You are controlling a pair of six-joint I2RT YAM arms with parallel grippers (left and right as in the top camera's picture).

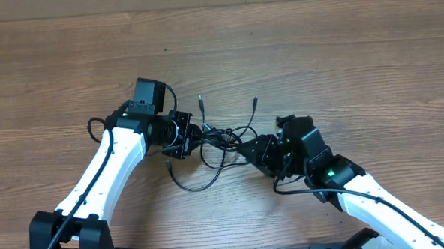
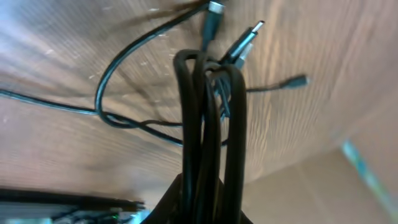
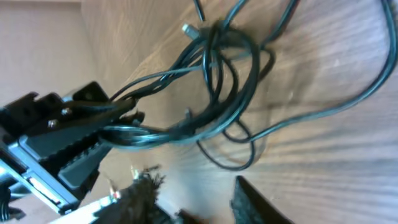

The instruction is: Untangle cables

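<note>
The tangle's middle [image 1: 222, 139] is to the right in the overhead view, so my left gripper will next ease its fingers that way and let go of the bunched pieces of cable.
The cables [image 1: 221, 136] are thin black cords knotted in a tangle between my two grippers, with loose plug ends pointing toward the far side and one loop trailing toward the near side. My left gripper [image 1: 191, 136] is shut on a bunch of several strands at the tangle's left side; in the left wrist view the strands [image 2: 208, 124] rise straight out of its jaws [image 2: 205, 210]. My right gripper [image 1: 247, 149] sits at the tangle's right edge. In the right wrist view its fingers [image 3: 199, 199] are apart with bare table between them, and the cables [image 3: 217, 81] lie just beyond the tips.
The wooden table [image 1: 339, 52] stretches to all sides. Thicker black arm cables run along both white arms, one by the left arm [image 1: 94, 128] and one by the right arm [image 1: 300, 187]. The left gripper [image 3: 93, 124] shows in the right wrist view, close to the right fingers.
</note>
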